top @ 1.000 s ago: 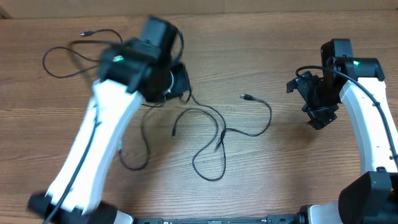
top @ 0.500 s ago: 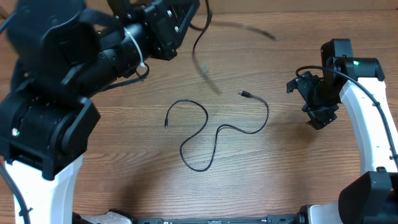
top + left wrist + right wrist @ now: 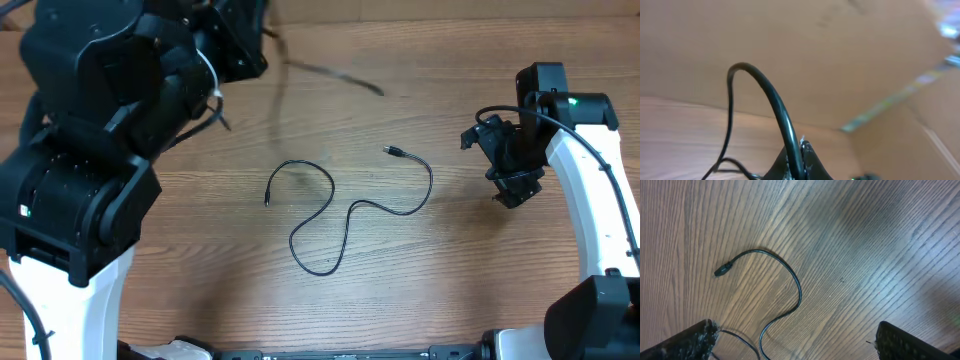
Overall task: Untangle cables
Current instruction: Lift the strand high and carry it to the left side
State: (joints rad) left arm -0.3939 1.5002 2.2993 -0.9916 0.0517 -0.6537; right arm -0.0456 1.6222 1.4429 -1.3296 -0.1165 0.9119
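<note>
The left gripper will swing to the left in the overhead view and down over the tabletop there, letting go of its cable, because another cable lies in the middle of the table.
One thin black cable (image 3: 345, 215) lies in loose curves on the middle of the wooden table, its plug (image 3: 392, 152) pointing left. It also shows in the right wrist view (image 3: 790, 277). My left gripper (image 3: 235, 45) is raised high at the back left. It is shut on another black cable (image 3: 767, 95), which arcs up out of the jaws (image 3: 799, 162). That cable's free end swings blurred in the air (image 3: 330, 72). My right gripper (image 3: 518, 190) hovers open and empty to the right of the lying cable, its fingers wide apart (image 3: 795, 345).
The raised left arm (image 3: 90, 170) hides most of the table's left side from above. A brown cardboard wall (image 3: 840, 50) stands behind the table's far edge.
My left arm has lifted the held cable almost straight up off the table. One cable slid free and stayed on the table. The right arm has not moved.
</note>
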